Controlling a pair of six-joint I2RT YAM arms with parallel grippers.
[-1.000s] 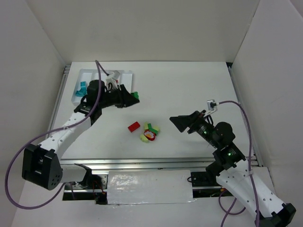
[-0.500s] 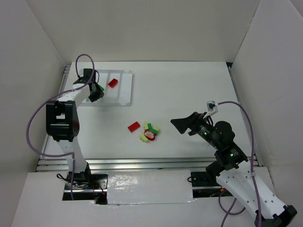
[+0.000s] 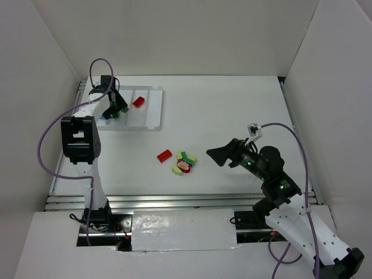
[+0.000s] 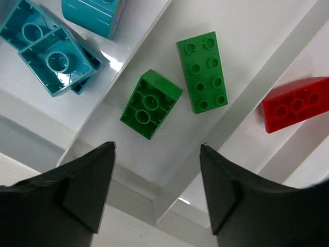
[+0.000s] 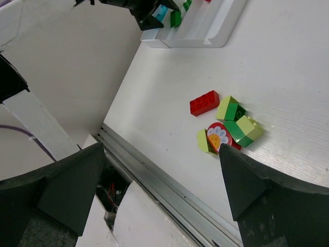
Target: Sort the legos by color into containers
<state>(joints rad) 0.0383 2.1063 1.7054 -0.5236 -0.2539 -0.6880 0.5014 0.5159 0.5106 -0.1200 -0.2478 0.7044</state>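
The far green and yellow-green lego pair [image 3: 181,155] [image 5: 231,109] lies below my right gripper and to its left in the top view, so my gripper should move across and down onto the pair.
The white tray [image 3: 150,114] of long compartments lies at the table's far left. My left gripper [image 3: 114,108] hovers over its near end, open and empty [image 4: 157,148]. Just beyond its tips two green legos lie in one compartment, one upside down [image 4: 151,104] and one studs up [image 4: 203,72]. Teal legos [image 4: 49,49] fill the compartment to the left, and a red lego [image 4: 295,105] sits to the right. Mid-table lies a loose red lego [image 3: 164,155] beside a cluster of green and yellow-green legos [image 3: 186,157]. My right gripper [image 3: 215,154] hangs open, right of that cluster.
A round red piece with a flower face [image 5: 218,136] lies in the cluster. White walls enclose the table on three sides. A metal rail [image 5: 169,180] runs along the near edge. The tray [image 5: 205,28] and the left gripper [image 5: 149,13] show at the top of the right wrist view.
My left gripper has opened over the tray and let go of a green lego, which now lies in the compartment. The right arm has edged slightly left.
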